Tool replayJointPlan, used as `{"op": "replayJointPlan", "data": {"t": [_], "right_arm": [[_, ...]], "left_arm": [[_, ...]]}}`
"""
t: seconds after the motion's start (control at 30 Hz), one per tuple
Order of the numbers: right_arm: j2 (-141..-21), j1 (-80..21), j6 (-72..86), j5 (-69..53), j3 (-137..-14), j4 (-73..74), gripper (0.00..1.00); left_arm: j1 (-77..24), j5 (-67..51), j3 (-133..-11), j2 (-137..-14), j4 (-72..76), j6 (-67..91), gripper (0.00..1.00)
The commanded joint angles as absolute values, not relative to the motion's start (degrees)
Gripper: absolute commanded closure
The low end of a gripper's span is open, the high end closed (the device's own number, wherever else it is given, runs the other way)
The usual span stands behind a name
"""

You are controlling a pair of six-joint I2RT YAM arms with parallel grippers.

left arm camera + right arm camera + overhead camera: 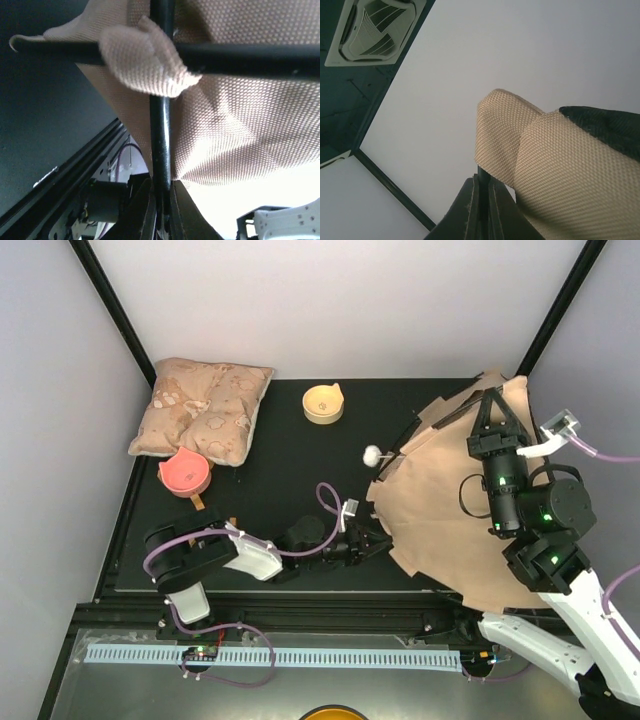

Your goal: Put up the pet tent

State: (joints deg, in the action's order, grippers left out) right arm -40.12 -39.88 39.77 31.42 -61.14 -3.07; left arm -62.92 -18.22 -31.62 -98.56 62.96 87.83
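Observation:
The tent is still tipped on its side, held by both grippers. The left gripper needs to lift up toward the yellow bowl next, raise the crossed poles and let go of the thin pole.
The tan canvas pet tent is held up in the air over the right half of the black mat, its white ball on a string at its left edge. My left gripper sits at the tent's near left edge and is shut on a thin black pole that crosses another pole under a tan fabric loop. My right gripper is over the tent's far part and is shut on a black pole end that enters a tan fabric sleeve.
A beige patterned pillow lies at the far left. A pink bowl stands in front of it and a yellow bowl at the far middle. Black frame posts rise at both back corners.

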Motion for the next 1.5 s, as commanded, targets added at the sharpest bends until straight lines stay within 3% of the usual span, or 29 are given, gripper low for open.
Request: {"op": "replayJointPlan", "data": {"t": [0.0,0.03,0.13,0.2,0.33,0.5,0.67,0.8,1.1,1.27,1.47], "right_arm": [[-38.7,-40.0,39.8,32.6,-62.2,-5.4,0.98],[-38.4,-40.0,39.5,32.6,-62.2,-5.2,0.95],[-37.1,-40.1,39.1,31.8,-62.8,-3.7,0.60],[-36.4,-39.9,39.7,31.3,-63.4,-1.6,0.46],[-34.2,-40.0,43.8,30.2,-63.5,3.7,0.37],[-31.4,-40.0,48.7,30.4,-62.9,11.4,0.30],[-30.9,-39.9,52.6,29.2,-59.9,23.0,0.24],[-30.9,-39.9,52.4,20.7,-53.8,26.1,0.22],[-27.0,-40.0,17.4,4.9,-46.8,20.8,0.22],[-31.4,-40.1,-4.8,-8.9,-48.8,25.3,0.35],[-37.9,-40.1,-8.4,-17.6,-52.8,27.8,0.39]], "left_arm": [[-61.5,-13.8,-30.3,-97.8,72.6,87.7,0.98],[-60.8,-13.7,-30.0,-95.4,70.3,85.8,0.98],[-57.8,-12.6,-31.1,-86.1,57.1,76.4,0.98],[-55.6,-10.9,-34.9,-78.6,39.2,66.6,0.98],[-51.4,-4.0,-51.4,-68.7,7.3,44.7,0.98],[-42.5,-8.5,-76.0,-68.4,-27.6,28.5,0.98],[-38.7,-9.2,-98.4,-74.8,-55.5,15.9,0.98],[-38.4,-11.2,-108.1,-77.9,-67.7,7.4,0.99],[-38.5,-24.3,-107.0,-77.5,-73.8,-4.2,0.99],[-40.8,-27.4,-105.8,-77.6,-74.3,-6.7,0.98],[-45.8,-19.6,-107.6,-80.0,-75.2,-9.9,0.98]]}}
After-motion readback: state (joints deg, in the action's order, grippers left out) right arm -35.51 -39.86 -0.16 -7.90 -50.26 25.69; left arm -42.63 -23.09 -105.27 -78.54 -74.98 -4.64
